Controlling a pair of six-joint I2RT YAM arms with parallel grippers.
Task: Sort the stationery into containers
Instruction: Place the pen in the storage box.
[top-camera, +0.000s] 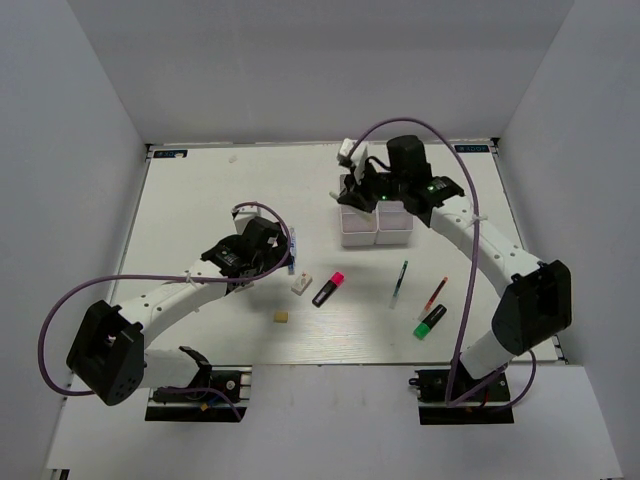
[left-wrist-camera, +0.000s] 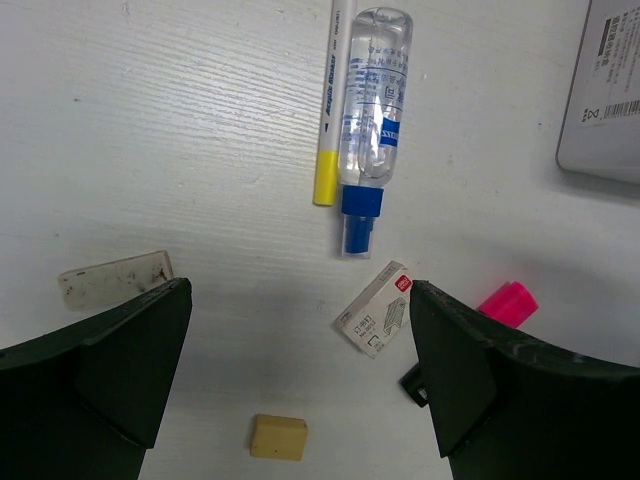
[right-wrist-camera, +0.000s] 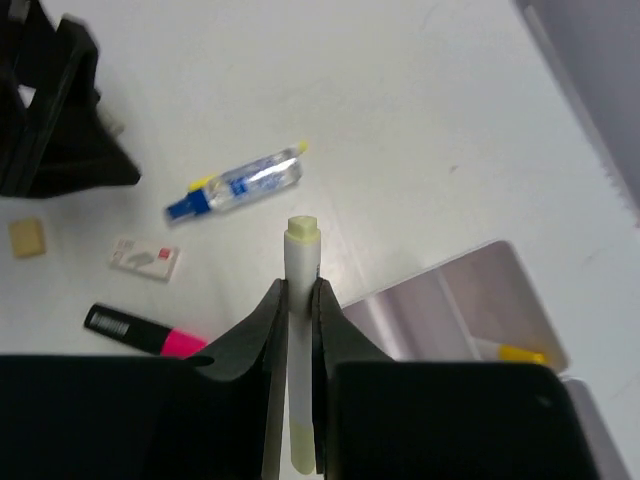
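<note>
The yellow-ended pen's section lies below and outward of my right gripper, so next I will move it outward and down to release the marker (right-wrist-camera: 300, 250) beside that pen.
My left gripper (top-camera: 281, 262) (left-wrist-camera: 300, 340) is open and empty, low over the table. Between and ahead of its jaws lie a tan eraser (left-wrist-camera: 278, 437), a small white staple box (left-wrist-camera: 375, 310), a blue-capped clear bottle (left-wrist-camera: 370, 130), a yellow-tipped white pen (left-wrist-camera: 330, 100) and a dirty white eraser (left-wrist-camera: 115, 278). My right gripper (top-camera: 358, 188) (right-wrist-camera: 300, 290) is shut on a white marker (right-wrist-camera: 300, 250) with a pale yellow end, held above the white containers (top-camera: 375, 228) (right-wrist-camera: 470, 310). A yellow-ended pen (right-wrist-camera: 520, 353) lies in one compartment.
A pink-and-black highlighter (top-camera: 328, 289) lies right of the staple box (top-camera: 301, 284). A green pen (top-camera: 400, 280), a red pen (top-camera: 433, 295) and a green highlighter (top-camera: 430, 321) lie right of centre. Grey walls ring the table.
</note>
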